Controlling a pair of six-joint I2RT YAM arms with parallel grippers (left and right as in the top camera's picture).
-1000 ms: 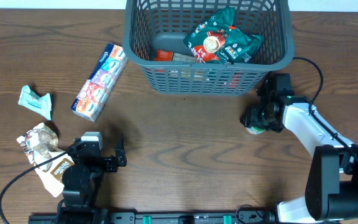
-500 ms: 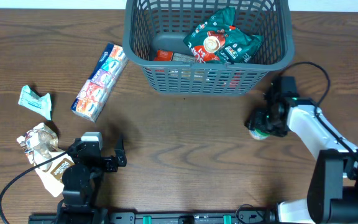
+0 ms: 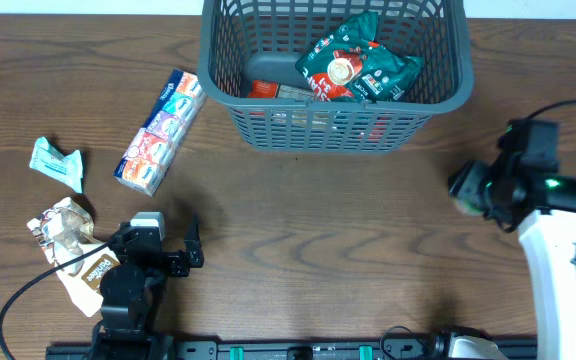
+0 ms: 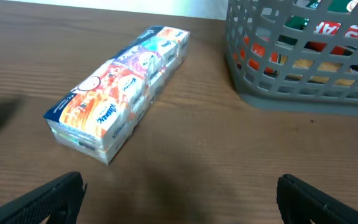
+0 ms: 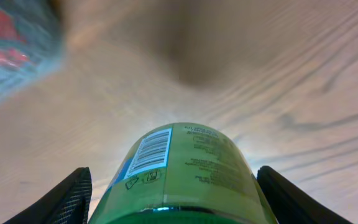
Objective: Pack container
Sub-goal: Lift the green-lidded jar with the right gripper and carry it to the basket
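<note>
The basket's bottom beside the green snack bag is bare, outward of my right gripper, to its left in the overhead view; I will next lift over the basket's rim, lower and release.
The container is a dark grey lattice basket [image 3: 330, 104] at the top middle, also in the left wrist view [image 4: 303, 93]. It holds a green snack bag [image 3: 358, 60] and a red packet [image 3: 263, 90]. My right gripper [image 3: 476, 190] is at the right, below and right of the basket, shut on a green labelled can [image 3: 463, 192]. The can fills the space between the fingers in the right wrist view [image 5: 182, 174]. My left gripper [image 3: 188, 248] is open and empty at the bottom left, its fingers wide apart over bare wood [image 4: 182, 199].
A long multicoloured tissue pack [image 3: 160, 130] lies left of the basket, also in the left wrist view [image 4: 120, 93]. A teal packet [image 3: 56, 162], a crumpled wrapper [image 3: 63, 225] and a brown packet [image 3: 93, 272] lie at the far left.
My right gripper has moved to the right with the green can, away from the basket's front right corner. The left arm has not moved.
</note>
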